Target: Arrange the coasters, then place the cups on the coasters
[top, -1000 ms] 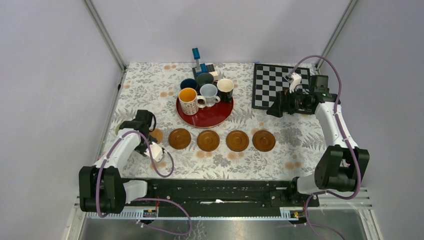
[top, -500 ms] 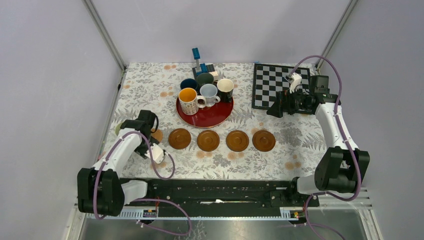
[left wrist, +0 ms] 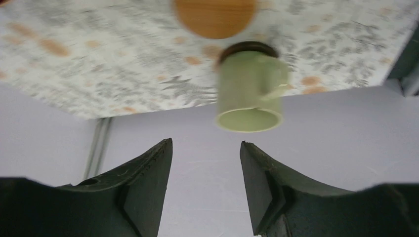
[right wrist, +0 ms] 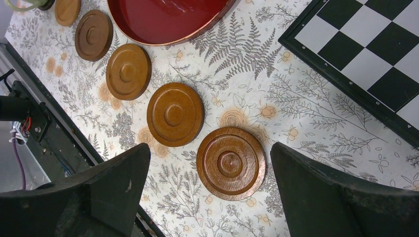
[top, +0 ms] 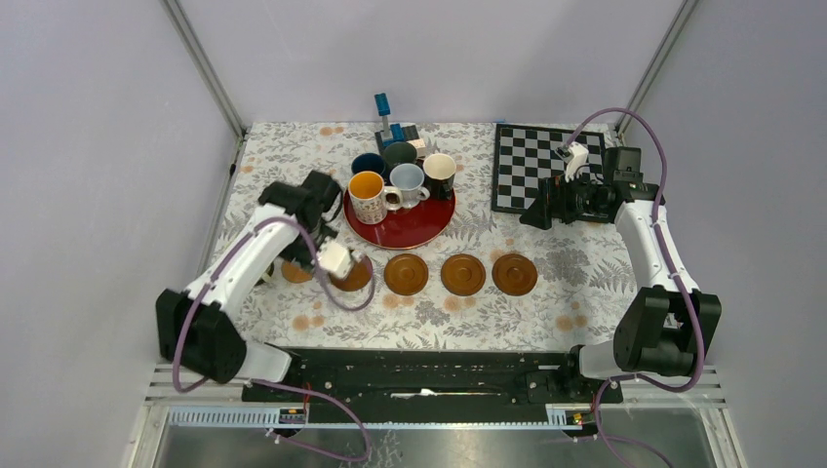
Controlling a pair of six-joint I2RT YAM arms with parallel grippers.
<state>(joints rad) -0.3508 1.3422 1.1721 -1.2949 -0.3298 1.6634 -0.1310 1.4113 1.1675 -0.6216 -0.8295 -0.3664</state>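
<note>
I need to move my left gripper to the right in the top view next, onto the light blue cup's handle (top: 423,193), because the handle sticks out toward the clear side of the red tray.
A pale green cup (left wrist: 248,96) stands on a dark coaster (left wrist: 248,47) near the table's left edge. A tan coaster (left wrist: 215,17) lies beside it. My left gripper (left wrist: 205,143) is open and empty, drawn back from that cup. In the top view my left arm (top: 249,253) hides the cup. Four more coasters (top: 462,274) lie uncovered in a row. Cups on the red tray (top: 410,229) include a patterned one with orange inside (top: 368,195), a light blue one (top: 407,182) and a black one (top: 440,174). My right gripper (right wrist: 210,148) hangs open above the rightmost coaster (right wrist: 230,163).
A chessboard (top: 551,166) lies at the back right, under my right arm. A blue-handled tool on a dark block (top: 388,125) stands behind the tray. The left wall and a metal frame post (top: 205,68) are close to the green cup.
My left gripper's jaws have widened and pulled away from the green cup. The left arm has swung up and right toward the tray. The right arm has not moved.
</note>
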